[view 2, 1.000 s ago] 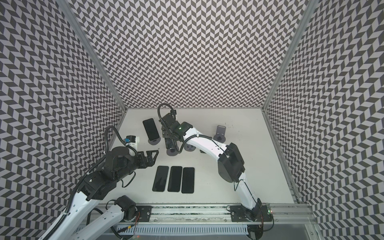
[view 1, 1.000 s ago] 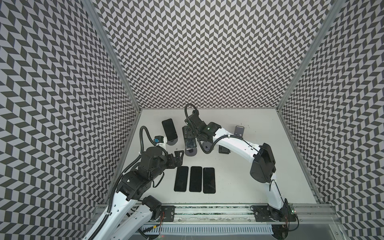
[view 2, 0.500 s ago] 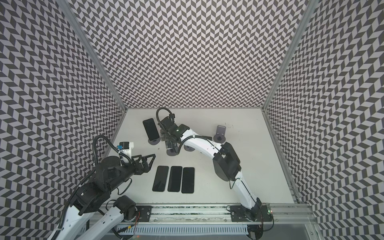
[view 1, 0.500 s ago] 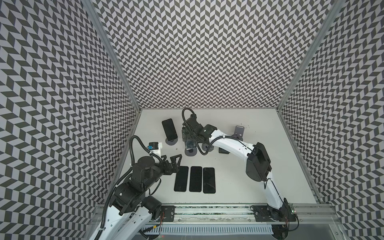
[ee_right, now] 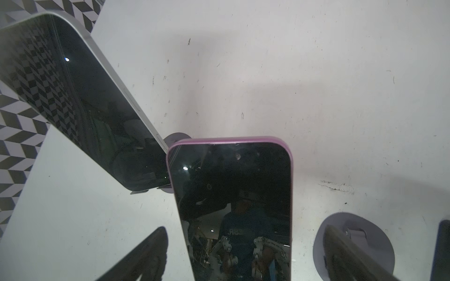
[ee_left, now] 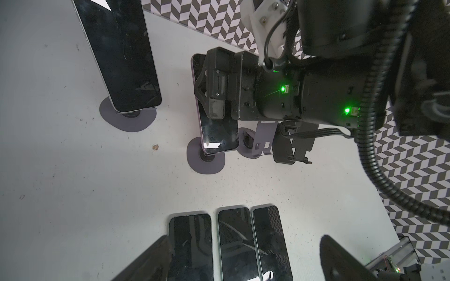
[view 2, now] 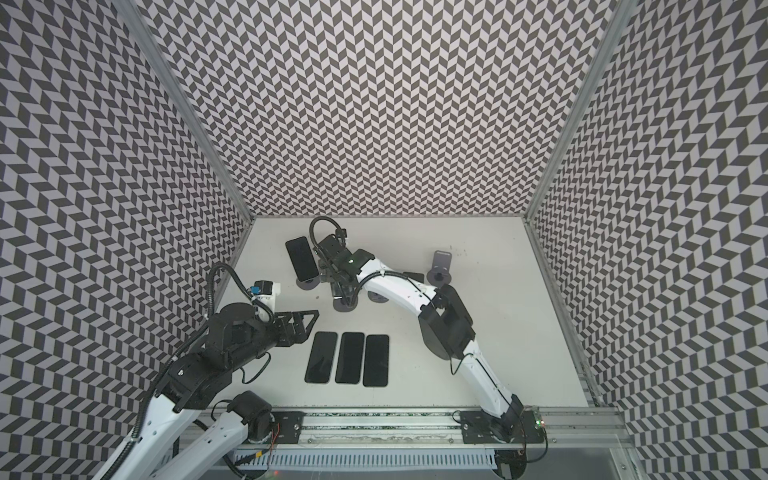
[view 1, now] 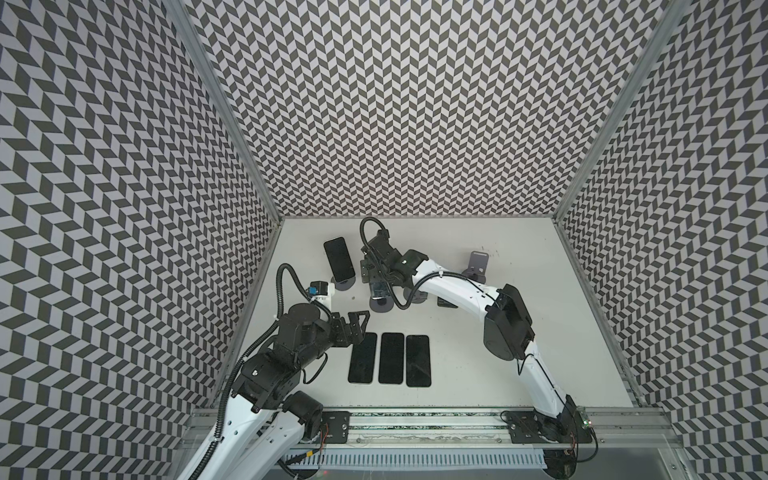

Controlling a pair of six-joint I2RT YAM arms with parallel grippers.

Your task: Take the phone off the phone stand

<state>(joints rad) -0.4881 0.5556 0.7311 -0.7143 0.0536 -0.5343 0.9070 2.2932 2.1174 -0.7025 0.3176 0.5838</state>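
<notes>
The phone leans just below the right gripper, between the open fingers, so the gripper should next go down over the upper half of the purple-edged phone (ee_right: 234,201) and close.
A dark-screened phone (ee_right: 231,175) with a purple edge leans on a grey phone stand (view 1: 381,306) mid-table; both top views show it (view 2: 343,293). My right gripper (ee_right: 244,230) hangs over it, open. Its fingers (ee_right: 146,255) stand either side of the phone with a gap on each side, and the gripper body (view 1: 376,278) hides most of the phone from above. My left gripper (view 1: 359,334) is open and empty, hovering by the left end of three flat phones (ee_left: 233,243).
A second phone (view 1: 339,258) leans on its own stand (view 1: 344,284) at the back left. An empty stand (view 1: 477,266) is at the back right, and another stand base (ee_right: 341,243) sits beside the right gripper. Three phones (view 2: 350,357) lie flat near the front.
The right gripper's jaws have widened around the purple-edged phone. The left arm has barely moved, its gripper still open.
</notes>
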